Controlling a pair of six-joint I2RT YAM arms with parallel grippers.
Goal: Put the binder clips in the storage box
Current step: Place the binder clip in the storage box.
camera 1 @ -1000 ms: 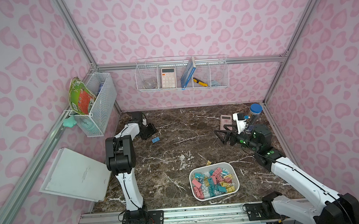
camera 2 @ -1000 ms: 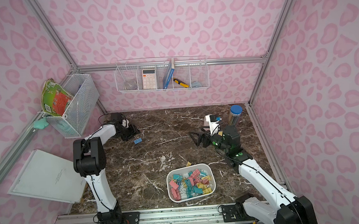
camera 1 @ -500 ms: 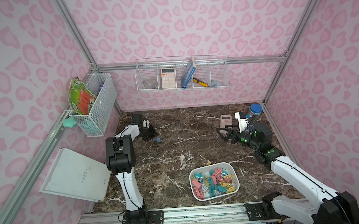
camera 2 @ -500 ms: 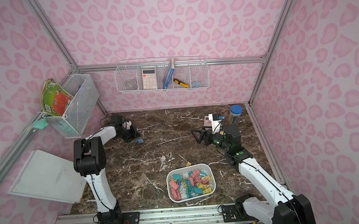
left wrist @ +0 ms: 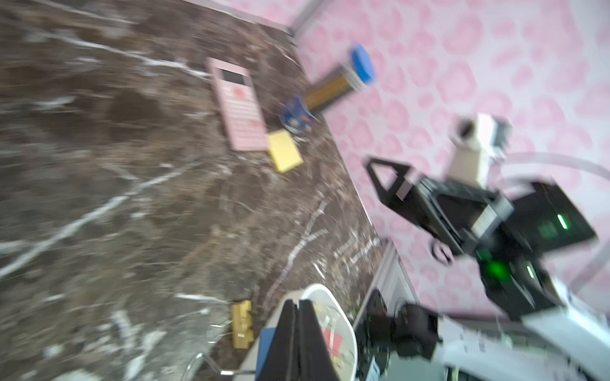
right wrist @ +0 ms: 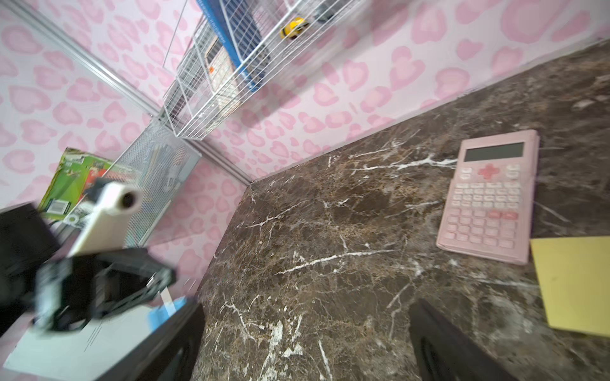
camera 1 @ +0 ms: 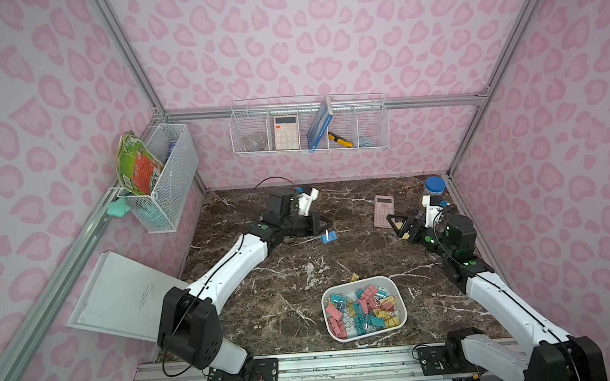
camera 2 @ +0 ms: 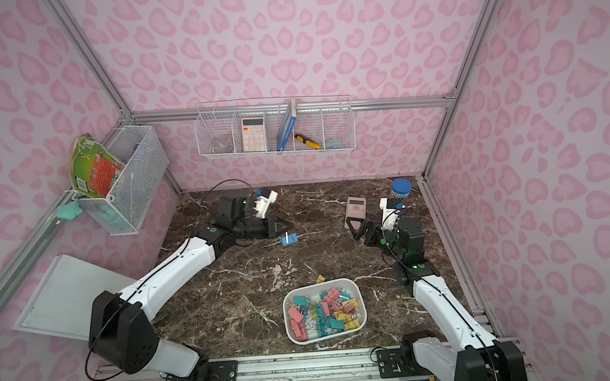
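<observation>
The clip in my left gripper goes back and down next toward the box (camera 1: 402, 303) already holding clips, over pink clips by its rim (camera 1: 335, 313), for release there.
The white storage box (camera 1: 402, 303) (camera 2: 363, 305) sits near the table's front and holds several pink, yellow and teal binder clips (camera 1: 361, 306) (camera 2: 323, 311). One yellow clip (camera 1: 354, 277) (camera 2: 320, 279) (left wrist: 242, 325) lies on the marble just behind the box. My left gripper (camera 1: 328, 224) (camera 2: 286, 230) (left wrist: 298, 303) is shut on a blue binder clip (camera 1: 328, 237) (camera 2: 289, 239) (left wrist: 266, 346), which hangs well above the table's middle. At the right, my right gripper (camera 1: 400, 227) (camera 2: 359, 231) (right wrist: 307, 356) stands open with only bare marble between its fingers.
A pink calculator (camera 1: 384, 210) (right wrist: 488, 198), a yellow sticky pad (right wrist: 574, 283) (left wrist: 284, 150) and a blue-lidded jar (camera 1: 434, 187) stand at the back right. White wire baskets (camera 1: 309, 129) hang on the back and left walls. A flat white board (camera 1: 121, 297) leans at the left.
My left gripper has shut on the blue clip that lay on the table and has carried it to the right, off the marble. The right arm has barely shifted.
</observation>
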